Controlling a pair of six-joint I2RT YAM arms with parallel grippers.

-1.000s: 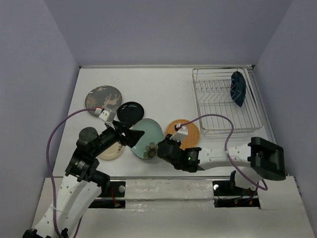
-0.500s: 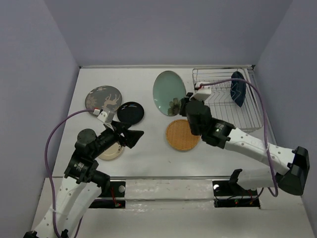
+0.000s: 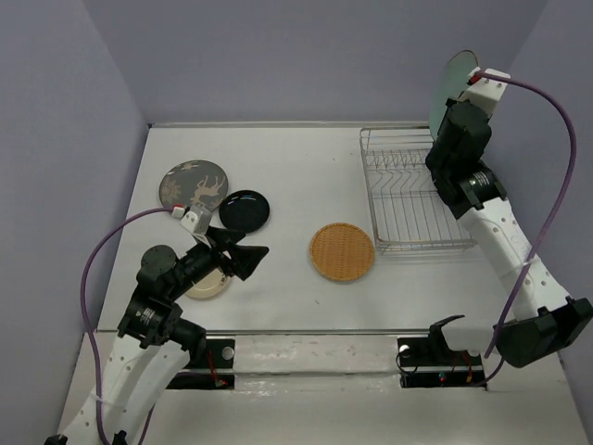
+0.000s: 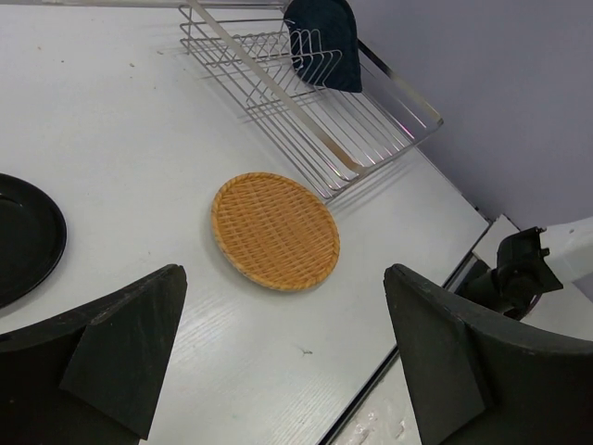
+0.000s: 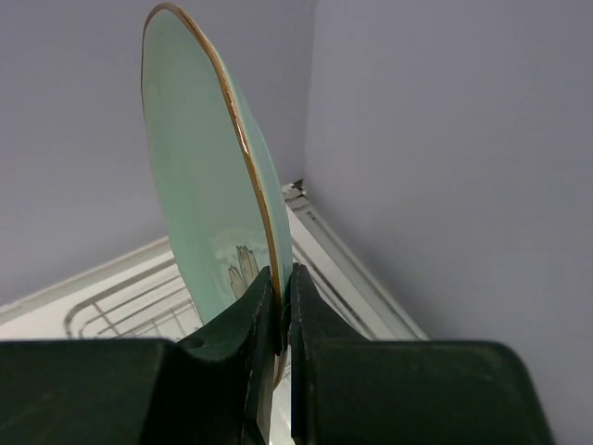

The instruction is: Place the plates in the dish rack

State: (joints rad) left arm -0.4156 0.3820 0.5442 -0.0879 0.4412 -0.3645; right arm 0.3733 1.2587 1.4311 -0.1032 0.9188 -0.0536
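Note:
My right gripper moves down next and releases the teal plate (image 3: pixel 453 82) in the free wire slot (image 3: pixel 424 172) beside the dark blue plate, since that slot lies below my gripper.
My right gripper (image 3: pixel 460 100) is shut on the rim of the pale teal plate (image 3: pixel 453 82), holding it upright, high above the far right end of the silver dish rack (image 3: pixel 412 199). In the right wrist view the fingers (image 5: pixel 264 311) pinch the teal plate (image 5: pixel 199 195) edge-on. The dark blue plate (image 4: pixel 324 42) stands in the rack (image 4: pixel 306 102); my right arm hides it in the top view. The orange plate (image 3: pixel 342 251), black plate (image 3: pixel 245 210), grey-brown plate (image 3: pixel 195 184) and cream plate (image 3: pixel 209 284) lie flat. My left gripper (image 3: pixel 252 258) is open and empty, hovering beside the cream plate.
The orange plate (image 4: pixel 275 230) lies just left of the rack's near corner. The black plate (image 4: pixel 23 236) shows at the left edge of the left wrist view. Walls enclose the table on three sides, and the rack sits close to the right wall.
My right gripper has carried the teal plate from the table up and to the right, now high above the rack's far right end. The left arm has barely moved.

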